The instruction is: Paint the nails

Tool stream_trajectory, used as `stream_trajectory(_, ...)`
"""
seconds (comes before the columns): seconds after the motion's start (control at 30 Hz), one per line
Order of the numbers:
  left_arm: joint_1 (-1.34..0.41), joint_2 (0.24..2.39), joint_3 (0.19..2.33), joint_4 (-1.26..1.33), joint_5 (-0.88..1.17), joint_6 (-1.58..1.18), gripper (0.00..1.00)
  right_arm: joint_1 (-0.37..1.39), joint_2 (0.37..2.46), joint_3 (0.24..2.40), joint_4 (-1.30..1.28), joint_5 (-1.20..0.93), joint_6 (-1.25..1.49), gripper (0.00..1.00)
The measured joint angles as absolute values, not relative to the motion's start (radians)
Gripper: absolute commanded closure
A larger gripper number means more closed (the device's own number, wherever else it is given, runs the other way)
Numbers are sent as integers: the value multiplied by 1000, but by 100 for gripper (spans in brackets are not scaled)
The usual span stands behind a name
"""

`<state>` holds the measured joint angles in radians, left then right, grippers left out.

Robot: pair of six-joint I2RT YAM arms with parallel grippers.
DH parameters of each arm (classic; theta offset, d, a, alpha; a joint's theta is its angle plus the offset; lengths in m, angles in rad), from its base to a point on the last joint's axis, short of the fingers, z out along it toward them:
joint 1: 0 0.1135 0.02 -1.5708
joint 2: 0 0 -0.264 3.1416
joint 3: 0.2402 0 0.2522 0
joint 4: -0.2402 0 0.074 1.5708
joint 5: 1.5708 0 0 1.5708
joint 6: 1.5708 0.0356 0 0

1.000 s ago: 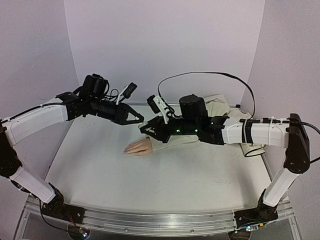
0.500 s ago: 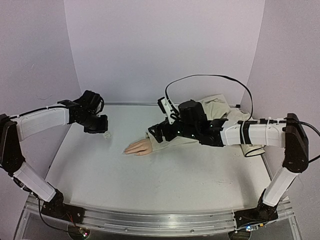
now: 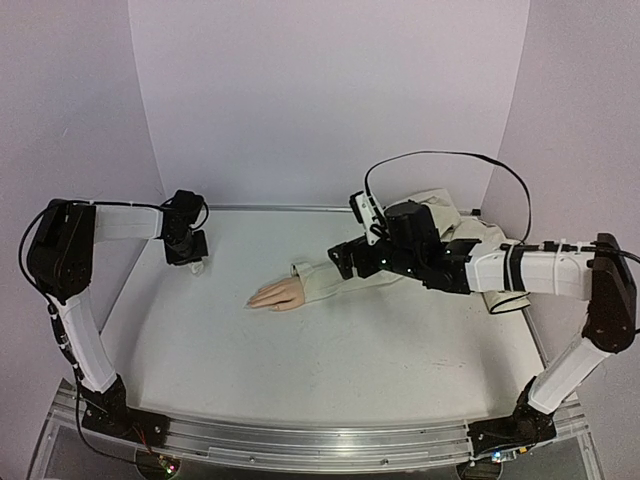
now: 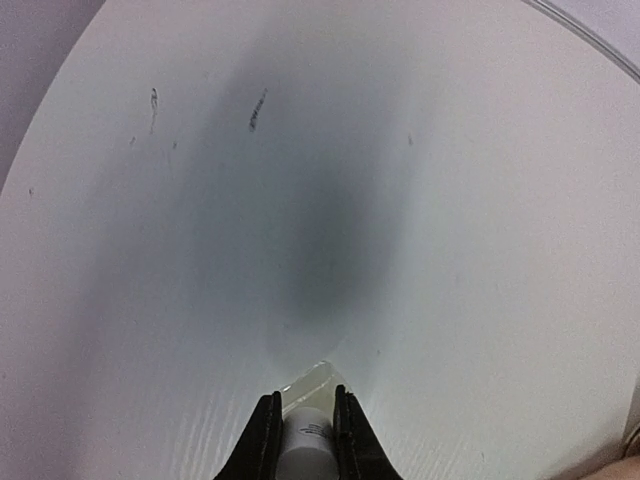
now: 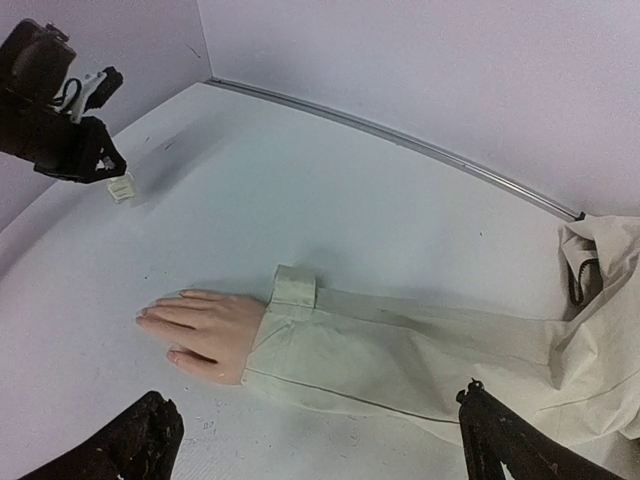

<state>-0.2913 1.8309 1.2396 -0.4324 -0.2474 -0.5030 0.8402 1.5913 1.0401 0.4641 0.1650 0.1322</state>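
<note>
I should lower my left gripper slightly outward to release the small white bottle on the bare table; its clear end still hovers above the table.
The peach fake hand lies palm down mid-table, sticking out of a beige sleeve. Its nails are tiny at the fingertips, which point left. My left gripper is low at the back left, shut on a small white bottle whose clear end pokes out past the fingertips toward the table. The right wrist view shows that bottle well left of the hand. My right gripper hangs over the sleeve with its jaws wide open and nothing between them.
The sleeve runs into a heap of beige cloth at the back right, under my right arm. A black cable loops above that arm. Lilac walls close in the white table at the back and both sides.
The grippers were close together above the hand; the left has swung back left and down to the table with the bottle. The right has opened wide and drawn back right over the sleeve.
</note>
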Motion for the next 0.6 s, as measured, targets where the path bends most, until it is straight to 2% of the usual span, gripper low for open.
stream_trajectory(0.23,-253,1955,1389,-410,-313,-475,96,819,1514,1000,464,173,146,2)
stream_trajectory(0.5,-253,2049,1448,-402,-349,-464,94,805,1505,999,463,175,151,2)
stream_trajectory(0.6,-252,2070,1457,-400,-361,-462,83,800,1503,999,463,175,152,2)
